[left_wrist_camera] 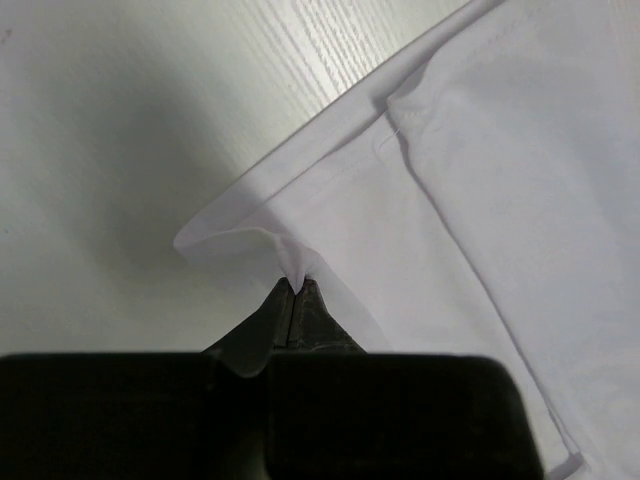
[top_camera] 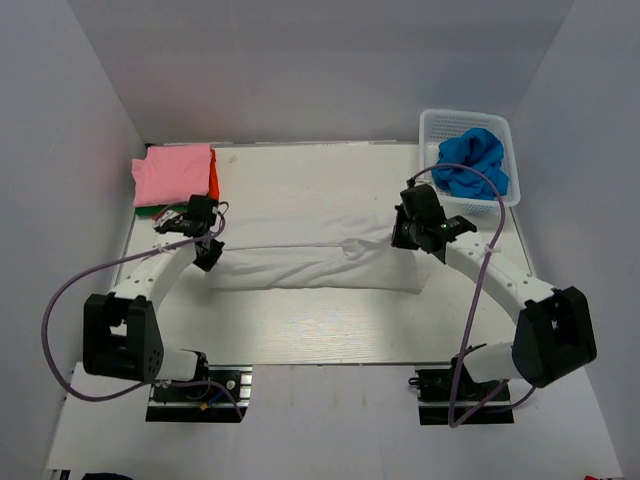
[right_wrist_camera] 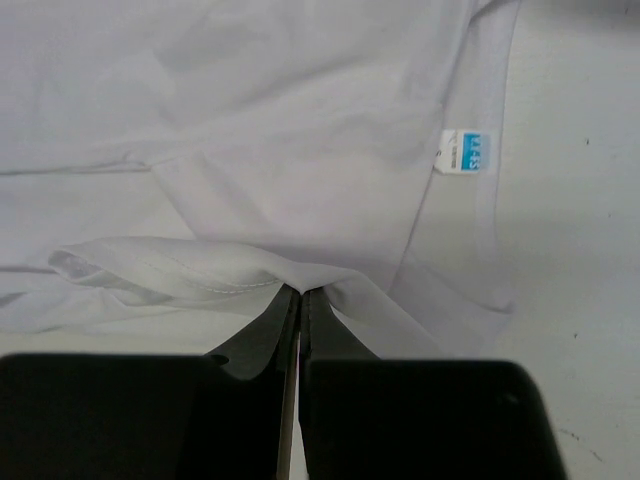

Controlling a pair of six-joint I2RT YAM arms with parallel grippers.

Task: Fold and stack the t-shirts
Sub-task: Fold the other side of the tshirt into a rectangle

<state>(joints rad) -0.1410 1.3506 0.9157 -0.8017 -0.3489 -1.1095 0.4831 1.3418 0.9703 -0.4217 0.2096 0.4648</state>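
The pinched hem is still short of the long crease across the white t-shirt, so the robot's left gripper should next move it outward toward the crease and let it go.
A plain white t-shirt (top_camera: pixel 315 262) lies spread across the middle of the table, its near part doubled into a long band. My left gripper (top_camera: pixel 208 243) is shut on its left edge; the wrist view shows a pinch of white hem (left_wrist_camera: pixel 262 222) rising from the closed tips (left_wrist_camera: pixel 298 284). My right gripper (top_camera: pixel 402 238) is shut on the shirt's right end, cloth (right_wrist_camera: pixel 200 265) bunched over the tips (right_wrist_camera: pixel 302 290), with the small blue neck label (right_wrist_camera: pixel 467 154) just beyond. A bright blue shirt (top_camera: pixel 472 164) sits crumpled in the basket. Folded pink (top_camera: pixel 172 174), orange-red (top_camera: pixel 213 179) and green (top_camera: pixel 148 210) shirts are stacked at far left.
The white lattice basket (top_camera: pixel 432 124) stands at the far right corner. White walls close in the table on three sides. Purple cables loop beside both arms. Bare wood-grain tabletop (top_camera: pixel 320 330) lies between the shirt and the arm bases.
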